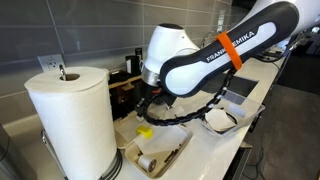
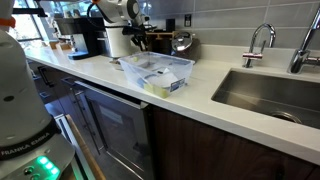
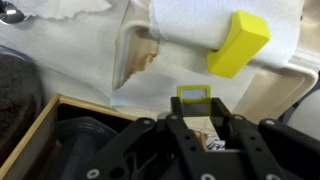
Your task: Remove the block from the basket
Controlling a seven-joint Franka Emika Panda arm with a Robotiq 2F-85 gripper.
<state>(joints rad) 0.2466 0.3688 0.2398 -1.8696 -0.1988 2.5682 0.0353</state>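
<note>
My gripper will first move away from the wooden-edged box, so that it can get the held block down beside the second block.
My gripper (image 3: 197, 112) hangs low over the counter, shut on a small yellow block (image 3: 195, 97) with a greyish face, held between the fingertips. In an exterior view the gripper (image 1: 142, 110) has a yellow piece (image 1: 145, 131) just under it. A second yellow block (image 3: 238, 42) lies on a white paper sheet (image 3: 190, 25) in the flat tan tray (image 1: 172, 148). The clear plastic tub with white paper inside stands on the counter beyond the arm, apart from the gripper. In the distant exterior view the gripper (image 2: 138, 40) is too small to read.
A big paper towel roll (image 1: 68, 115) stands close in front. A wooden-edged box with dark contents (image 3: 45, 125) is beside the gripper. A clear plastic tub (image 2: 158, 72) sits mid-counter, with a sink (image 2: 265, 92) and faucet (image 2: 258, 40) further along.
</note>
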